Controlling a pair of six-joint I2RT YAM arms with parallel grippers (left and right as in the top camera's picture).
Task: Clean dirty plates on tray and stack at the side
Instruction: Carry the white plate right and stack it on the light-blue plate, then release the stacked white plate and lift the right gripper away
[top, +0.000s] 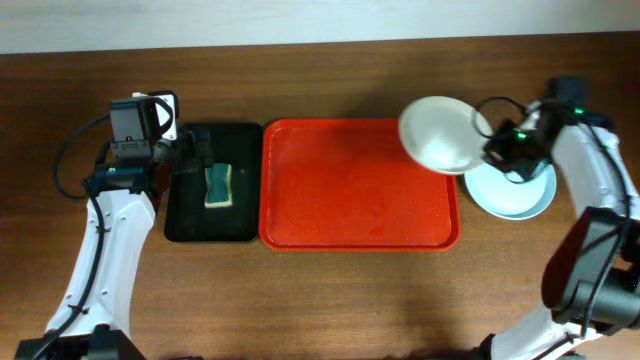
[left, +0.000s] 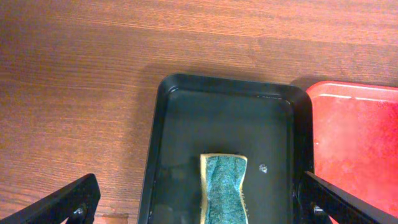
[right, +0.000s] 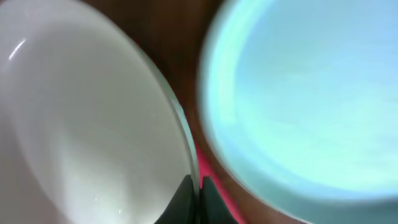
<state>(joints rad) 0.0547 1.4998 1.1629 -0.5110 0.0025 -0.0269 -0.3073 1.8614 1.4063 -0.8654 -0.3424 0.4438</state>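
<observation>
My right gripper is to go down and to the right in the overhead view and release the white plate (top: 437, 133) on top of the mint-blue plate (top: 515, 193), because the mint-blue plate is empty.
My right gripper (top: 488, 142) (right: 196, 186) is shut on the rim of a white plate (top: 437, 133) (right: 81, 130), holding it in the air over the red tray's (top: 350, 190) far right corner. Just right of the tray, a pale mint-blue plate (top: 515, 193) (right: 311, 93) lies on the table, partly under that gripper. The red tray carries no plates. My left gripper (left: 202, 208) (top: 190, 152) hangs open above the black tray (left: 186, 130) (top: 190, 215), its fingers spread either side of the sponge (left: 224, 186) (top: 218, 186).
The narrow black tray lies against the red tray's left edge and holds the yellow and green sponge. Bare wooden table (top: 350, 300) surrounds both trays. The arms' bases reach in from the front left and front right.
</observation>
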